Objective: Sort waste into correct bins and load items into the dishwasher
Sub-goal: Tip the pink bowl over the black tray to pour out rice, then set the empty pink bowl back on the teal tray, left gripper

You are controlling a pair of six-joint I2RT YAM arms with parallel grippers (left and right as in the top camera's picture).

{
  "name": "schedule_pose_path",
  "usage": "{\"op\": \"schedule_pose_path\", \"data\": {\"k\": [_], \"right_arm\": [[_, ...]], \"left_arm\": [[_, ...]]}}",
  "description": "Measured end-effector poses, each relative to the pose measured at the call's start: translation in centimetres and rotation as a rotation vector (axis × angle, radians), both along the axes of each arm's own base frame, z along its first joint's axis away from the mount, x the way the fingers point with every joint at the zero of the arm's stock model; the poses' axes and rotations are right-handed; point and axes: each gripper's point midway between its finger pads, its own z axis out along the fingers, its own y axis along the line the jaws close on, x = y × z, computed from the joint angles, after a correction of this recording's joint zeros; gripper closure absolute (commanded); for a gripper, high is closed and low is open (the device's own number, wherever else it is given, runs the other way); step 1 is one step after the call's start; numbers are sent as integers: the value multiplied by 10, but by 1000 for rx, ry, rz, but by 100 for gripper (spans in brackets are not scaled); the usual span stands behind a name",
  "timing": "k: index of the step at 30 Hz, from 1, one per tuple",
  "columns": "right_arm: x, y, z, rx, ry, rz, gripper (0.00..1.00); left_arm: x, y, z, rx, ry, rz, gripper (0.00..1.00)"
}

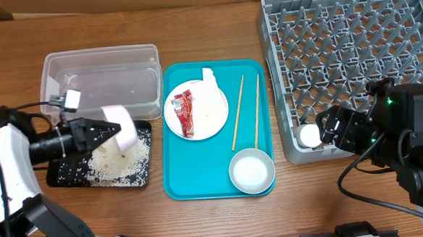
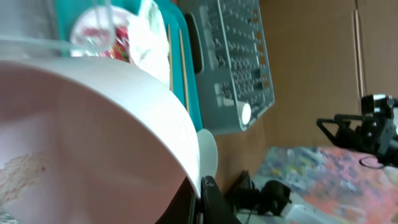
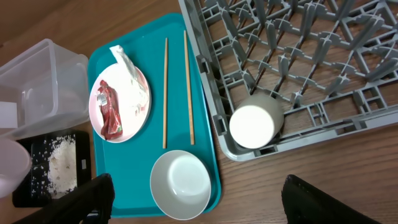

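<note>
I need to bring my left gripper's bowl to the right in the overhead view and down onto the teal tray (image 1: 191,165) beside the second bowl, because that spot is bare.
My left gripper (image 1: 110,131) is shut on the rim of a white bowl (image 1: 121,129), tilted over the black tray (image 1: 59,177), which holds loose rice (image 1: 116,163). In the left wrist view the bowl (image 2: 93,137) fills the frame, its rim pinched between the fingers (image 2: 202,193). The clear tub (image 1: 101,81) stands behind the tray. The plate (image 1: 208,115) carries the red sauce packet (image 1: 184,111) and the napkin (image 1: 211,78). Two chopsticks (image 1: 238,111) and another bowl (image 1: 251,170) lie on the teal tray. The cup (image 1: 310,135) lies in the rack's (image 1: 353,46) near-left corner. My right gripper (image 1: 335,130) (image 3: 198,186) is open and empty beside it.
The teal serving tray (image 1: 178,178) lies between the black tray and the rack. In the right wrist view the second bowl (image 3: 180,183) sits on the teal tray's near corner, with the cup (image 3: 253,124) upside down in the rack (image 3: 311,62).
</note>
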Motion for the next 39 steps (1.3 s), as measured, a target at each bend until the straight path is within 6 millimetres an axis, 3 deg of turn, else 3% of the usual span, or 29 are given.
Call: {"op": "schedule_pose_path", "data": {"k": [6, 11, 18, 21, 26, 33, 39], "right_arm": [[-1, 0, -1, -1, 5, 0, 12], [-2, 0, -2, -1, 11, 0, 12], [-3, 0, -2, -2, 13, 0, 12], [-2, 0, -2, -1, 13, 0, 12], [-2, 0, -2, -1, 13, 0, 12], [-2, 0, -1, -1, 10, 0, 12], [-2, 0, -2, -1, 11, 0, 12]], "left_arm": [[8, 3, 8, -134, -43, 78, 96], [8, -3, 6, -309, 54, 144, 96], [4, -5, 8, -357, 117, 164, 96], [8, 2, 0, -306, 68, 158, 96], [-3, -3, -6, -279, 139, 129, 96], [-18, -47, -39, -62, 209, -130, 96], [-24, -106, -67, 229, 316, -285, 96]]}}
